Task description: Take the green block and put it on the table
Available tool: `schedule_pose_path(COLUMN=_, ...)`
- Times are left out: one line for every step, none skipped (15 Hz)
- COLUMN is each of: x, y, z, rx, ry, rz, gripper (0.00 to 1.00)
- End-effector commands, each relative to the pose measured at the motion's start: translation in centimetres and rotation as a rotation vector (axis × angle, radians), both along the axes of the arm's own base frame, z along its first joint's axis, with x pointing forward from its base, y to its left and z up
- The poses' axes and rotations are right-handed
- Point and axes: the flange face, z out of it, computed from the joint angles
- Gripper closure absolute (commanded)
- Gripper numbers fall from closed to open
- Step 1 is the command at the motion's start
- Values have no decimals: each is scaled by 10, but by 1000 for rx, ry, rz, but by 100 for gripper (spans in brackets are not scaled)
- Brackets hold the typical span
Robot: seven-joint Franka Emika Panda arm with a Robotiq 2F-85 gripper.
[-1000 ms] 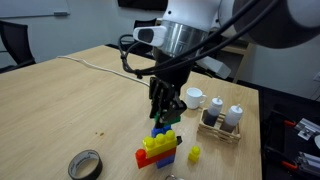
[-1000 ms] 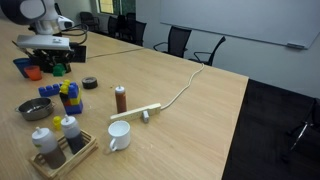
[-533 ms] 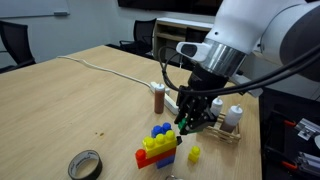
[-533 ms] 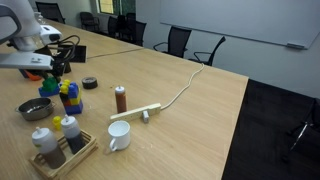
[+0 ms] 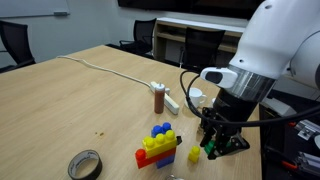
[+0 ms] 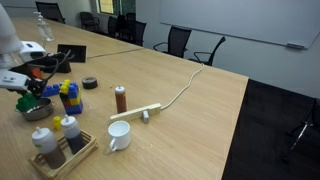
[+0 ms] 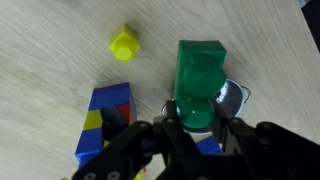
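Note:
The green block should go past the metal bowl in my gripper, then down and out of my fingers, since the bare tabletop is below my gripper, beside the bowl.
My gripper (image 5: 214, 147) is shut on the green block (image 5: 210, 152). It holds the block well above the table, right of the small yellow block (image 5: 194, 154). In an exterior view the gripper (image 6: 28, 98) hangs over the metal bowl (image 6: 38, 110). In the wrist view the green block (image 7: 198, 75) stands between my fingers (image 7: 198, 120), with the bowl's rim (image 7: 234, 98) showing behind it. The stack of red, yellow and blue blocks (image 5: 158, 147) stands to the left, apart from the gripper.
A tape roll (image 5: 85, 164) lies near the front edge. A brown bottle (image 6: 120, 98), a white power strip with its cable (image 6: 136, 113), a white mug (image 6: 118, 135) and a wooden rack with shakers (image 6: 60, 142) stand close by. The table edge is near the gripper.
My gripper has lifted the green block off the top of the block stack and carried it sideways and down, away from the stack and toward the bowl and the table edge.

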Motion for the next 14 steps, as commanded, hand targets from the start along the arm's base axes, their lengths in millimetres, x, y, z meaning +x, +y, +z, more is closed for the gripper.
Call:
schedule_pose_path(x=-7, y=5, z=-16, rx=53, ry=49, rz=22, gripper=90)
schedule_pose_path(x=-9, y=7, z=-21, rx=62, ry=67, rz=31, gripper=90)
schedule_pose_path(x=-8, y=8, z=-28, rx=75, ry=86, rz=43, gripper=90)
schedule_pose_path(x=-8, y=9, z=-33, rx=83, ry=104, rz=52, gripper=90)
schedule_pose_path(x=-6, y=8, z=-39, rx=86, ry=117, rz=61, gripper=90)
schedule_pose_path(x=-5, y=7, z=-44, rx=88, ry=127, rz=70, gripper=90)
schedule_pose_path(x=-5, y=5, z=-49, rx=84, ry=132, rz=74, gripper=90)
schedule_pose_path(x=-4, y=4, z=-54, rx=78, ry=136, rz=77, gripper=90)
schedule_pose_path(x=-4, y=2, z=-59, rx=72, ry=143, rz=82, gripper=90)
schedule_pose_path(x=-4, y=2, z=-61, rx=66, ry=144, rz=87, gripper=90)
schedule_pose_path(x=-6, y=1, z=-61, rx=58, ry=149, rz=65, gripper=90)
schedule_pose_path(x=-7, y=0, z=-64, rx=55, ry=154, rz=67, gripper=65)
schedule_pose_path(x=-7, y=0, z=-65, rx=54, ry=156, rz=67, gripper=65)
schedule_pose_path(x=-7, y=1, z=-64, rx=54, ry=156, rz=67, gripper=65)
